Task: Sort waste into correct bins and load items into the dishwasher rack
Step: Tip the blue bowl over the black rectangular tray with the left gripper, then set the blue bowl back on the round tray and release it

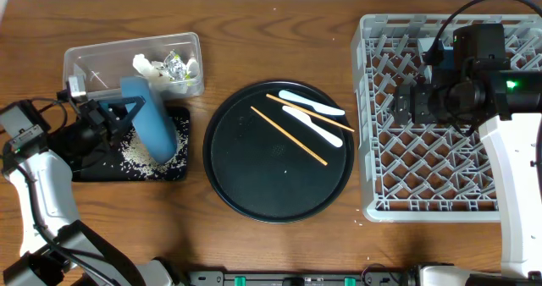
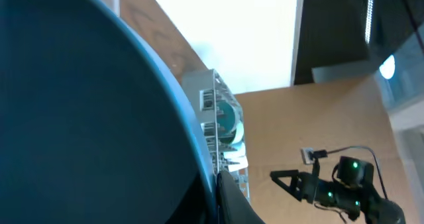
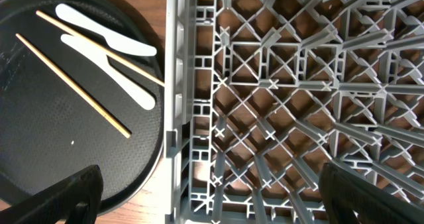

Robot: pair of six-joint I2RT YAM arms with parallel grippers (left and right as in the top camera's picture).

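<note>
The round black tray is to the right of my left gripper in the overhead view, so I need to swing down there, level the tilted dish and let go of it.
My left gripper [image 1: 114,117] is shut on the rim of the dark blue dish [image 1: 152,121], which is tilted over the shallow black rectangular tray [image 1: 93,169]. Loose rice grains [image 1: 135,157] lie in that tray. In the left wrist view the dish [image 2: 79,105] fills the left side, with one finger [image 2: 232,201] pressed against its rim. The clear tub [image 1: 93,62] holds white tissue [image 1: 148,66] and a crinkled wrapper [image 1: 176,63]. My right gripper [image 1: 405,104] hangs open over the grey dishwasher rack [image 1: 440,176], with nothing between its fingers [image 3: 59,197].
A large round black tray [image 1: 254,176] sits mid-table with two wooden chopsticks [image 1: 288,136] and two pale knives [image 1: 318,127] on it. The right wrist view shows the same chopsticks [image 3: 73,85] and knives [image 3: 106,42] left of the rack wall [image 3: 175,118].
</note>
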